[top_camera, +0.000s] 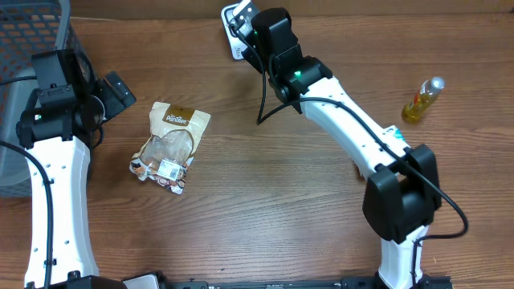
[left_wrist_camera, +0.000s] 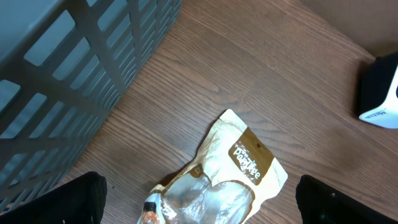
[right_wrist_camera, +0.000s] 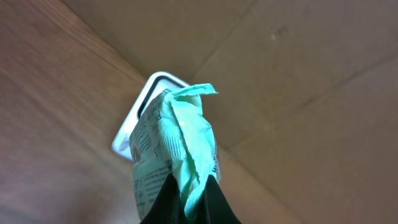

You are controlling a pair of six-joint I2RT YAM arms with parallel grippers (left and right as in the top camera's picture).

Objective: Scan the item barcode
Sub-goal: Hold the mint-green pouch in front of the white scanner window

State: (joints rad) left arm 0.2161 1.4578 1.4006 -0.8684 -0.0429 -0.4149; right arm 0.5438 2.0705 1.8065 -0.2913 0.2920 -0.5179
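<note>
My right gripper needs to hold the packet over the scanner window [right_wrist_camera: 138, 115] next; only after that will it draw back, lower and release the packet on the bare middle of the table.
My right gripper [right_wrist_camera: 189, 194] is shut on a pale green packet [right_wrist_camera: 180, 140], pinching its crumpled edge between the black fingers. The packet has small print on one side; I can make out no barcode. Just behind it is the white scanner [right_wrist_camera: 138, 115], which in the overhead view sits at the table's far edge [top_camera: 234, 36] with the right gripper [top_camera: 245, 18] over it. My left gripper [left_wrist_camera: 202, 202] stands wide open above a tan and clear snack pouch [left_wrist_camera: 239, 162], touching nothing. The pouch lies flat at the table's left [top_camera: 170, 138].
A grey slatted basket [top_camera: 32, 48] stands at the far left, close to the left arm, and fills the left of the wrist view [left_wrist_camera: 74, 74]. A small yellow bottle [top_camera: 423, 100] lies at the right. A black cable [top_camera: 263, 96] hangs from the right arm.
</note>
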